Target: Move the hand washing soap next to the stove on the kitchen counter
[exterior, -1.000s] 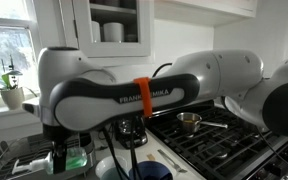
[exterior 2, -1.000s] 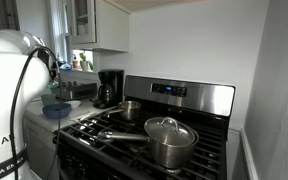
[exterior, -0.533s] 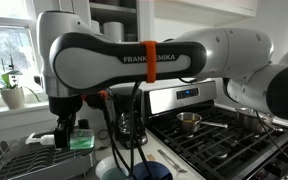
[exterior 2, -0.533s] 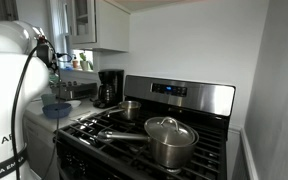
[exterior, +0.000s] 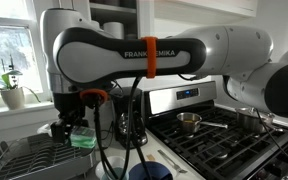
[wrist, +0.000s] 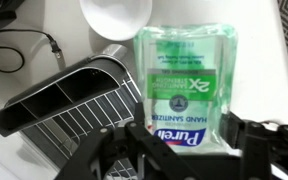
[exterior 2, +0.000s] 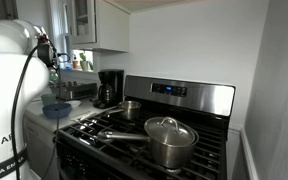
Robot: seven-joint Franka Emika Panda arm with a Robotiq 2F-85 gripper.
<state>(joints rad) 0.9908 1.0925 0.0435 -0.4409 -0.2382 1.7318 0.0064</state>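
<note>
The gripper moves toward the stove and down next onto the part of the counter (exterior: 162,155) by the blue bowl. It will release the hand sanitizer, still over the dish rack (exterior: 24,160) now, there.
The hand sanitizer is a clear green Purell bottle (wrist: 184,75) with a white and blue label. My gripper (wrist: 184,140) is shut on it, one finger on each side of the bottle. In an exterior view the gripper (exterior: 69,128) holds the bottle (exterior: 82,140) in the air over the dish rack (exterior: 24,160). The stainless-steel stove with black grates shows in both exterior views (exterior: 219,140) (exterior 2: 174,95), off to the bottle's side. The light kitchen counter (wrist: 269,40) lies below the bottle.
A black coffee maker (exterior 2: 109,88) stands beside the stove. Pots sit on the grates (exterior 2: 169,140) (exterior: 189,122). A blue bowl (exterior 2: 56,109) and a white bowl (wrist: 116,15) rest on the counter. The silver wire dish rack (wrist: 74,105) lies under the gripper.
The arm has risen and carried the hand sanitizer bottle up from the dish rack and slightly toward the stove. The gripper has stayed shut on it.
</note>
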